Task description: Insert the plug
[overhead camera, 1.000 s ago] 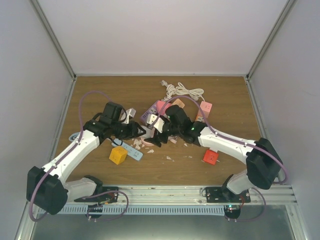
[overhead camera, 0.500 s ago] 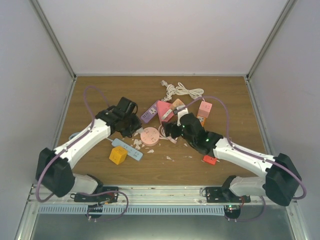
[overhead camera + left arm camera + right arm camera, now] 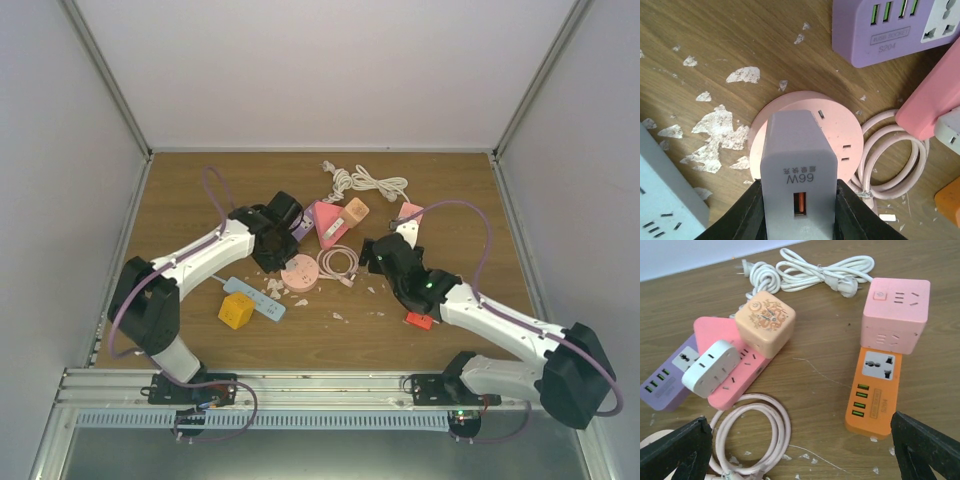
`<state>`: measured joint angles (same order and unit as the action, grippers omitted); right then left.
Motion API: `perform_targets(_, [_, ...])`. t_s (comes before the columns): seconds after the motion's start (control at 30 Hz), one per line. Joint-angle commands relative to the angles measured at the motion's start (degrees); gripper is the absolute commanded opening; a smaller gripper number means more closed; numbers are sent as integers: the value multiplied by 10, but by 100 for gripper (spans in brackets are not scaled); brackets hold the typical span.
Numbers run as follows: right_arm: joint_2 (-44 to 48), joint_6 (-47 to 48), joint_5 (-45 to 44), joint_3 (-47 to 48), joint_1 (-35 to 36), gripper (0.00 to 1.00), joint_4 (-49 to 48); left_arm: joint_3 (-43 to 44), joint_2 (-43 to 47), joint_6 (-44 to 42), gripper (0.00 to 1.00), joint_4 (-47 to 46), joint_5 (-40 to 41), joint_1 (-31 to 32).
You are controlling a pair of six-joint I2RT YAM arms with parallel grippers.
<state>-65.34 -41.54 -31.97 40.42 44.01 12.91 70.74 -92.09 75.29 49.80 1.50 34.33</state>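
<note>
I need to move my left gripper outward next, over the pink socket's far slot [image 3: 299,261] [image 3: 821,114], then lower the plug and let it go, as that slot still shows below and outward beside the plug.
My left gripper [image 3: 276,243] is shut on a pale grey 66W charger plug [image 3: 799,170]. It holds the plug just over the far-left part of a round pink socket [image 3: 840,131]. That socket lies on the table in the middle [image 3: 299,272]. Its slots show to the right of the plug. My right gripper [image 3: 382,256] is open and empty, to the right of the socket and apart from it. In the right wrist view its fingertips [image 3: 675,450] frame a coiled pink cable [image 3: 755,435].
Behind the socket lie a purple power strip [image 3: 890,30], a pink strip [image 3: 735,370] with a white adapter [image 3: 710,367] and a peach cube [image 3: 765,322]. A pink cube [image 3: 895,312], orange strip [image 3: 875,390], white cord [image 3: 815,275], blue strip [image 3: 255,298], yellow cube [image 3: 236,310] and red block [image 3: 418,320] surround them.
My left gripper has swung right and back with the plug, over the round pink socket. My right gripper has drawn away to the right, leaving the socket and coiled cable uncovered.
</note>
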Motion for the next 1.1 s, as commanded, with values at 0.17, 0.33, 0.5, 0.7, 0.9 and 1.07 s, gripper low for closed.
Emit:
perform_targets(0.17, [-23,-30,-22,4,-21,97,22,49,-54,22,0,13,27,13])
perform_targets(0.33, [-35,-38,-15,4,-27,97,26,65,-66,36,0,17,38,15])
perform_targets(0.5, [-45,-37,-11,7,-30,98,26,83,-80,40,0,20,50,16])
perform_targets(0.7, [-49,-34,-6,6,-31,98,25,105,-94,44,0,55,86,17])
perform_targets(0.9, [-53,-36,-4,4,-33,98,25,84,-101,32,0,28,45,17])
perform_targets(1.07, [-54,-41,-5,3,-32,98,29,78,-109,29,0,18,25,17])
